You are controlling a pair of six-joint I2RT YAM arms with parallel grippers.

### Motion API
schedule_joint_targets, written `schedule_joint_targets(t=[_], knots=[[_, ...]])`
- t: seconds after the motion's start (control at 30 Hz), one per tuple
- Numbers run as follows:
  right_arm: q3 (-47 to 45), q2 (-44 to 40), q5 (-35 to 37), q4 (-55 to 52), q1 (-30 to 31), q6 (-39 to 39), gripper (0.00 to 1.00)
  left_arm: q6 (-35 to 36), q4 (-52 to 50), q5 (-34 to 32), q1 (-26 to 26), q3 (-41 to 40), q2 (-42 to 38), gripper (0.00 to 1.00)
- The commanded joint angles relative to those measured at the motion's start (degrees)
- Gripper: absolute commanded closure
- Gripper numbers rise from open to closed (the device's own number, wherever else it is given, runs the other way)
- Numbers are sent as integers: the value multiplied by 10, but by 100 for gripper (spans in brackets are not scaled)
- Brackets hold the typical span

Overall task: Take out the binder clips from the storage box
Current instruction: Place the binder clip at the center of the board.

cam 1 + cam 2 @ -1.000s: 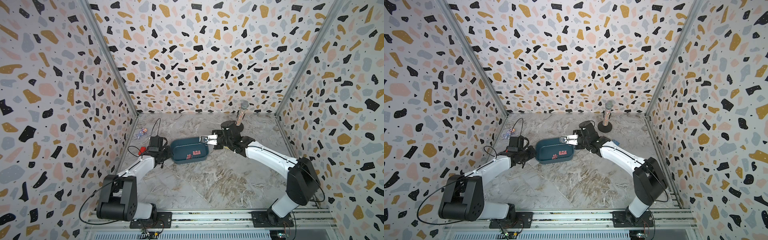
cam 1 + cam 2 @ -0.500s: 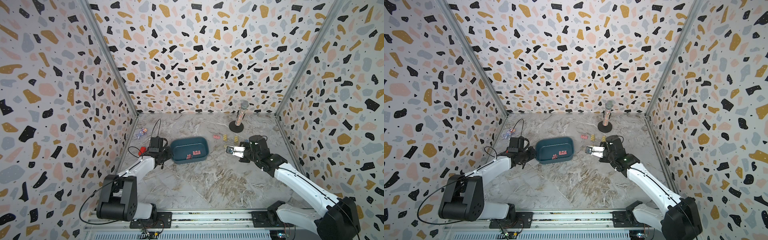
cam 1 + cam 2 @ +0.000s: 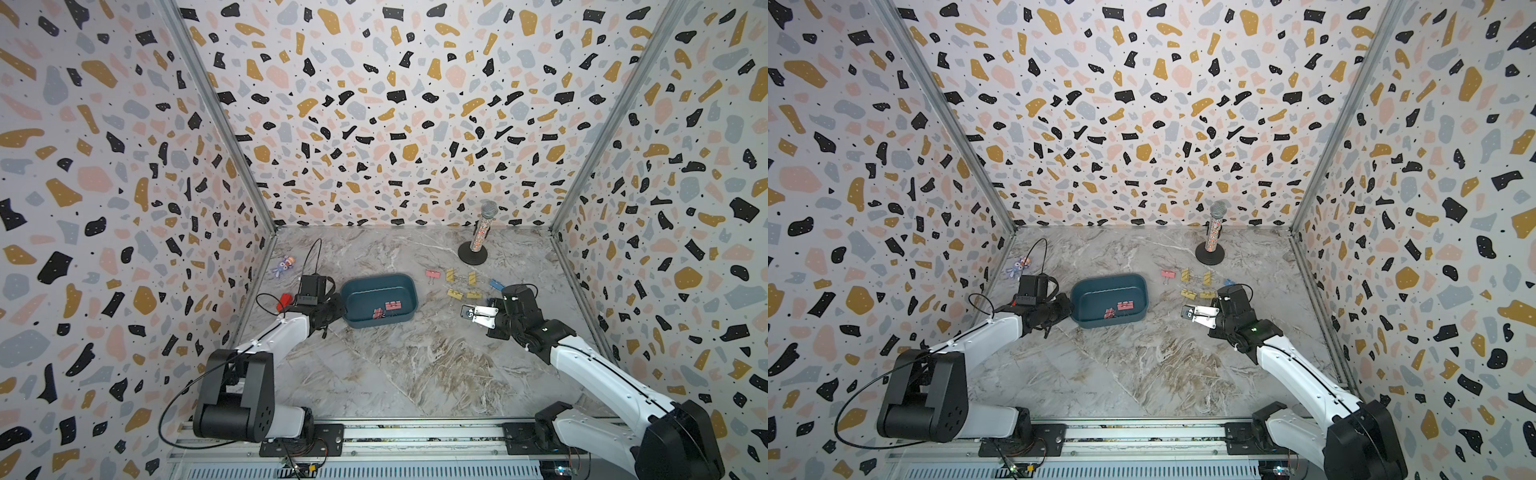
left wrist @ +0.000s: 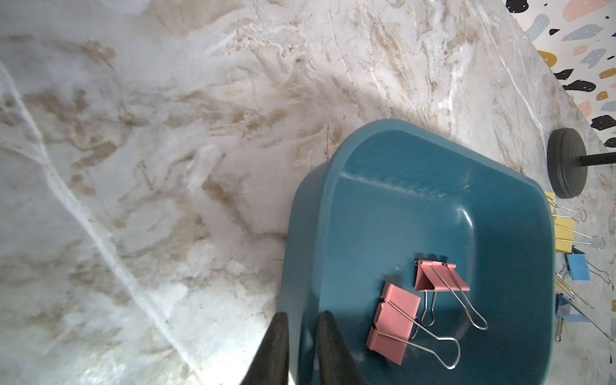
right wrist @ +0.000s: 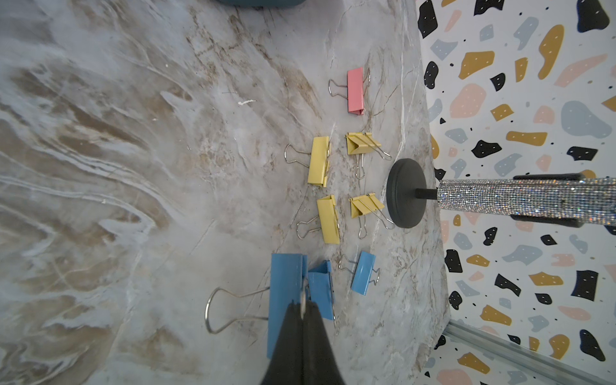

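The blue clip will be released next on the bare tabletop beside the yellow clips, as my right gripper moves down toward the table; that spot is below the gripper.
The dark teal storage box [image 3: 374, 286] [image 4: 400, 206] sits left of the table's middle, with two pink binder clips [image 3: 392, 305] [image 4: 393, 325] in it. My left gripper [image 3: 337, 311] [image 4: 301, 320] straddles the wall at the box's left end, one finger inside and one outside. My right gripper [image 3: 467, 312] [image 5: 303, 308] is well right of the box, shut on the wire handle of a blue binder clip [image 5: 286, 293]. Just beyond it, one pink clip [image 3: 432, 274], several yellow clips [image 3: 455, 294] [image 5: 319, 161] and blue clips [image 3: 496, 284] [image 5: 363, 276] lie in rows on the table.
A glittery microphone on a round black stand [image 3: 473, 253] rises at the back right, close behind the clip rows. A red block [image 3: 284, 301] and a small purple toy figure [image 3: 284, 266] lie by the left wall. Patterned walls close three sides.
My right arm has swung from the box's right end out to the right, carrying the blue clip to the rows of clips. The left arm and the box have stayed put.
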Motion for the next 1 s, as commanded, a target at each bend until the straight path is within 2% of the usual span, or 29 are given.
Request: schedule_joint_targets(t=[0.0,0.43,0.67,0.97], knots=[[-10,26,11,35,-7,9,100,-1,28,2,1,-9,-3,79],[-63,91,-17,171,-13,26,100,2,28,2,1,-7,0,79],[-83,124,-9,234,-13,30,100,2,28,2,1,-8,0,79],[-102,149,-14,279,-17,39,100,2,28,2,1,-10,-3,79]])
